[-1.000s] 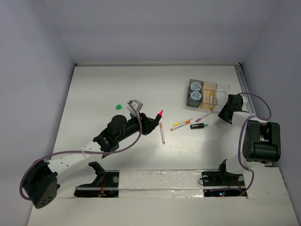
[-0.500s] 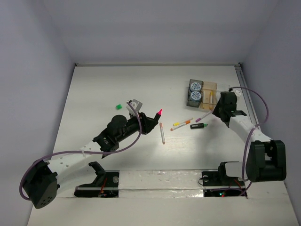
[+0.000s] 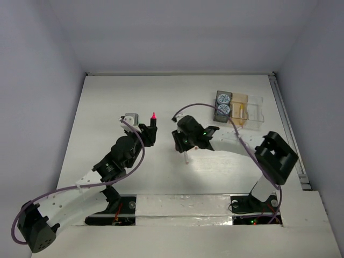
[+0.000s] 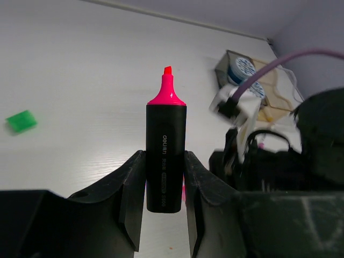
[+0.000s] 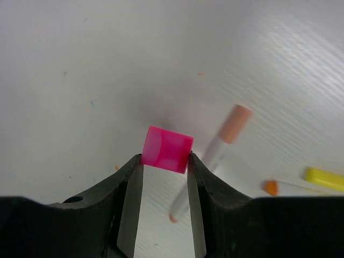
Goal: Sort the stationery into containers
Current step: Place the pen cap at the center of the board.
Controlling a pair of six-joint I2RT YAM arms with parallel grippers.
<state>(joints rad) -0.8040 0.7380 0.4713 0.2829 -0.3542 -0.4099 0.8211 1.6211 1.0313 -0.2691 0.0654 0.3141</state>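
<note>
I should bring my right gripper down clear of the pink-white pen (image 5: 215,156) and release the cap on bare tabletop below it, to its left in the top view.
My left gripper (image 4: 165,161) is shut on a black highlighter (image 4: 166,145), upright, its bare pink tip (image 3: 153,115) pointing up, left of the table's middle. My right gripper (image 5: 165,161) is shut on a small pink cap (image 5: 167,149) just above the table, close to the right of the left gripper (image 3: 148,133). Below the cap lies a pink-white pen (image 5: 215,156). The containers (image 3: 257,110) stand at the back right. Two blue-white rolls (image 3: 223,104) sit in the dark grey one, and something yellow lies in the amber one.
A yellow pen (image 5: 325,179) and an orange pen end (image 5: 271,187) lie right of the pink-white pen. A loose green cap (image 4: 21,120) rests on the table left of the highlighter. The right arm's cable (image 3: 236,134) arcs over the table in front of the containers.
The right arm has swung from beside the containers to the table's middle and now grips the pink cap. The left arm has drawn back and left, turning the highlighter upright.
</note>
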